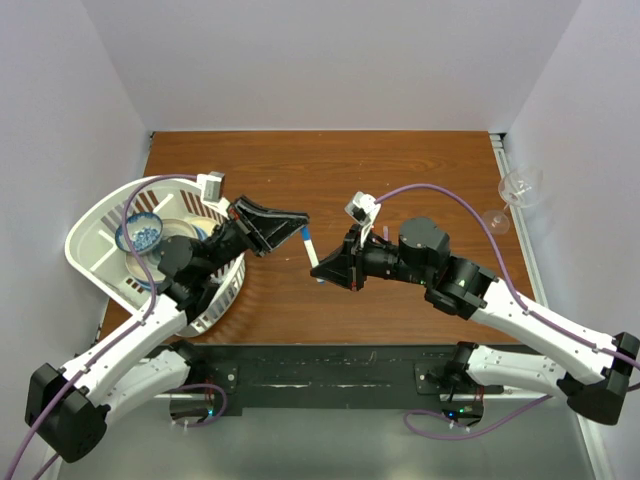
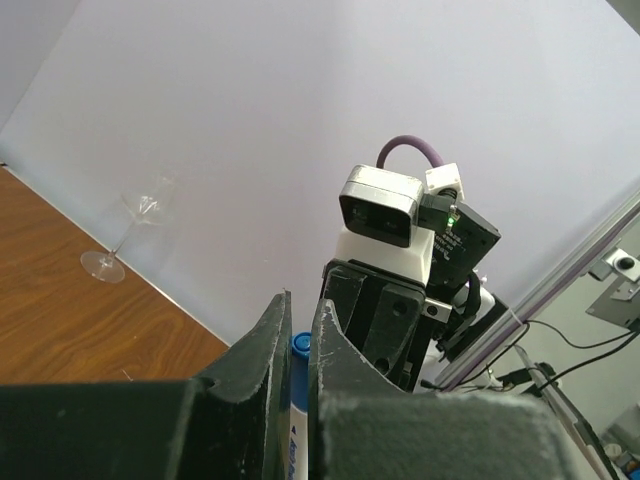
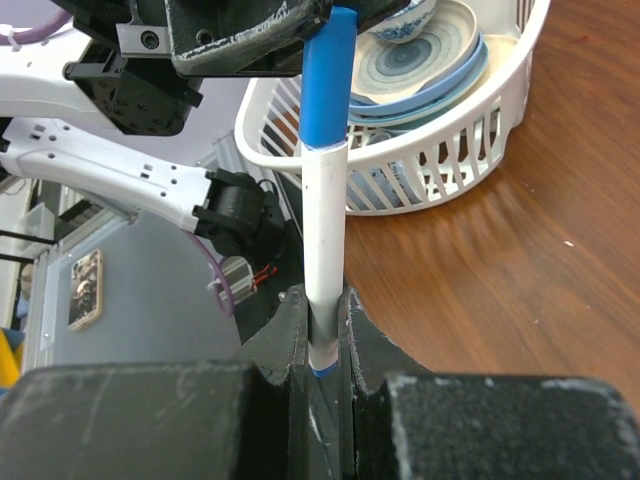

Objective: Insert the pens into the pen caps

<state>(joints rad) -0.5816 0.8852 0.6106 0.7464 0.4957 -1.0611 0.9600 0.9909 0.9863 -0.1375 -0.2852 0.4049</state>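
Observation:
My right gripper is above the bare tabletop and will next tilt and move down and outward to it to let go, since the blue cap (image 1: 305, 236) is on the pen.
A thin white pen (image 1: 314, 258) hangs above the table between my two arms, with a blue pen cap (image 1: 305, 236) on its upper end. My left gripper (image 1: 293, 226) is shut on the blue cap (image 2: 300, 372), which shows squeezed between its fingers. My right gripper (image 1: 332, 272) is shut on the lower end of the white pen (image 3: 325, 230). In the right wrist view the pen rises straight out of my right gripper (image 3: 322, 298), and the blue cap (image 3: 328, 80) reaches up to the left fingers (image 3: 250, 35).
A white slatted basket (image 1: 92, 215) holding blue-patterned bowls and plates stands at the left, close behind the left arm. A clear wine glass (image 1: 520, 190) stands at the table's right edge. White walls close in the table on three sides.

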